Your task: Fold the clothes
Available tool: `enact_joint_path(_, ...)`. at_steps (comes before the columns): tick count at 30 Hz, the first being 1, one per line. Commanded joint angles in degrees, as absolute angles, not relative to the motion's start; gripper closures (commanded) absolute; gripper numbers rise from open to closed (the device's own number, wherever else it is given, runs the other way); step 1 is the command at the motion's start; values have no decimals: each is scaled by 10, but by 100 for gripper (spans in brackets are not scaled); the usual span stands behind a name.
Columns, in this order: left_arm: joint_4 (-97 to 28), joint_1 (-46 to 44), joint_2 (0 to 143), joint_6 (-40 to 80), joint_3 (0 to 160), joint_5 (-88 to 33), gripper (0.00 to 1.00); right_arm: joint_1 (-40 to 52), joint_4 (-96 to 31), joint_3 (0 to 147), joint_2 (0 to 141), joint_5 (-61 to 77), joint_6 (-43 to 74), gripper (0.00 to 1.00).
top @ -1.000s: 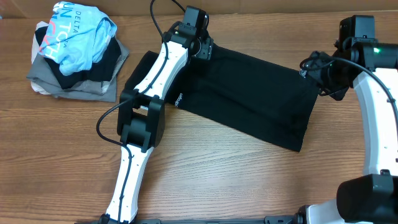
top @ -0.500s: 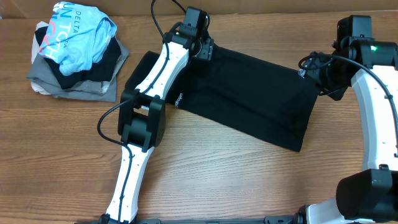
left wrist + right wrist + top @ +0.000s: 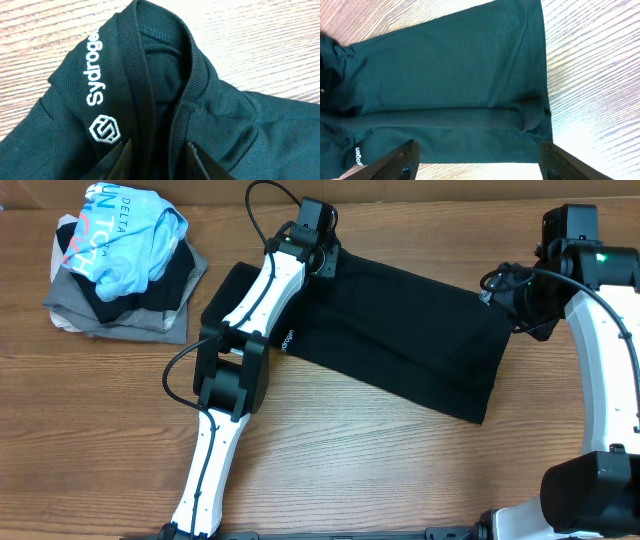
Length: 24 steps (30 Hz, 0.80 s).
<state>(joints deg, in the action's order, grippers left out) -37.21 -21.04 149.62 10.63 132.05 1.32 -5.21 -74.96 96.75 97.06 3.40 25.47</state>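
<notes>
My right gripper lowers and reaches outward onto the shirt's far corner next, as that corner lies beyond its open fingers.
The clothes are one black short-sleeved shirt (image 3: 400,340), folded into a long band slanting across the middle of the table. In the left wrist view its ribbed collar (image 3: 165,75) and white logo (image 3: 105,130) fill the frame. My left gripper (image 3: 158,155) sits at the shirt's back edge, left of its middle (image 3: 322,262), its jaws drawn in on the bunched collar bands. My right gripper (image 3: 508,298) hovers over the shirt's right end. It stands wide open (image 3: 477,162) above the hem edge (image 3: 540,120), with nothing between its fingers.
A pile of other garments (image 3: 120,290) lies at the far left, topped by a light blue shirt (image 3: 130,235) with lettering. Bare wooden table (image 3: 380,470) shows in front of the black shirt. The left arm's links (image 3: 235,350) lie over the shirt's left part.
The left gripper's jaws have narrowed onto the collar and the wrist has shifted slightly. The right arm holds the same place.
</notes>
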Motion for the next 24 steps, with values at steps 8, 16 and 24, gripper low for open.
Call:
enact_joint_path(8, -395, -208, 1490, 110, 1383, 19, 96, -54, -747, 975, 974, 27, 253, 21)
enact_joint_path(16, -536, -202, 1447, 107, 1549, 19, 96, -54, -747, 975, 974, 26, 250, 21)
enact_joint_path(24, -723, -202, 1434, 107, 1629, 26, 96, -55, -693, 975, 995, -25, 239, 23)
